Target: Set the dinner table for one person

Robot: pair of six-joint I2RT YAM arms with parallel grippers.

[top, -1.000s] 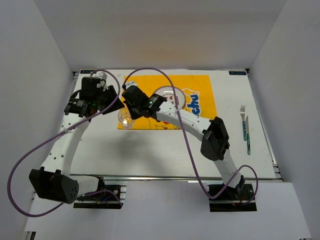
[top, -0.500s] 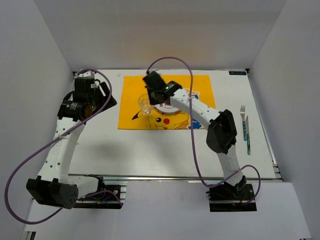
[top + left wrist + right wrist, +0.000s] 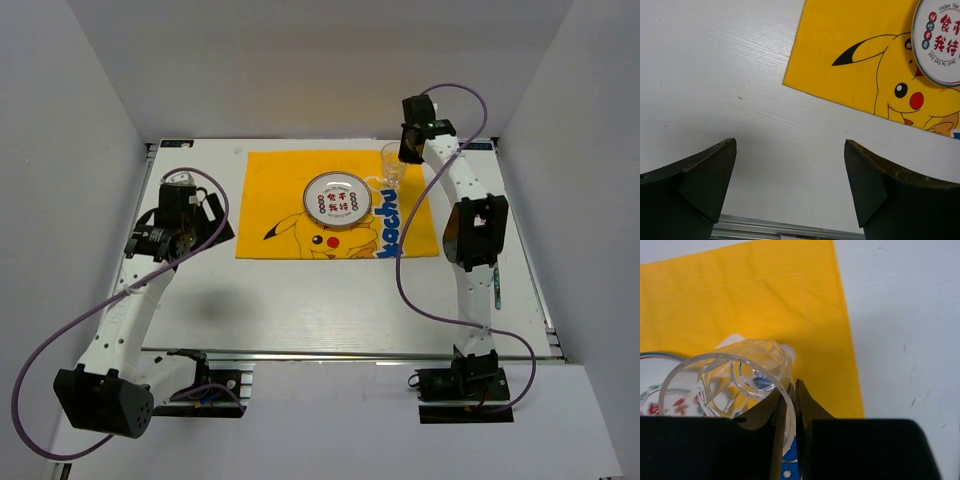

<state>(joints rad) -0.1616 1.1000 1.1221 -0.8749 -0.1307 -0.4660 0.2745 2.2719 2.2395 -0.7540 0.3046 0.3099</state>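
My right gripper will next move outward and down to the mat's far corner, below and outward of it, and release the glass there, clear of the plate.
The white dinner table carries a yellow Pikachu mat with a round printed plate on it. My right gripper is shut on the wall of a clear glass, held at the mat's far right corner just right of the plate. In the right wrist view the fingertips pinch the glass at its rim, over the mat. My left gripper is open and empty over bare table left of the mat. In the left wrist view the mat and plate lie ahead.
Teal-handled cutlery lies near the table's right edge, mostly hidden behind my right arm. A metal rail runs along the near edge and shows in the left wrist view. White walls close in the back and both sides.
My right gripper carried the glass from the mat's near left corner across the plate to the mat's far right corner. The left arm drew back slightly toward the near side.
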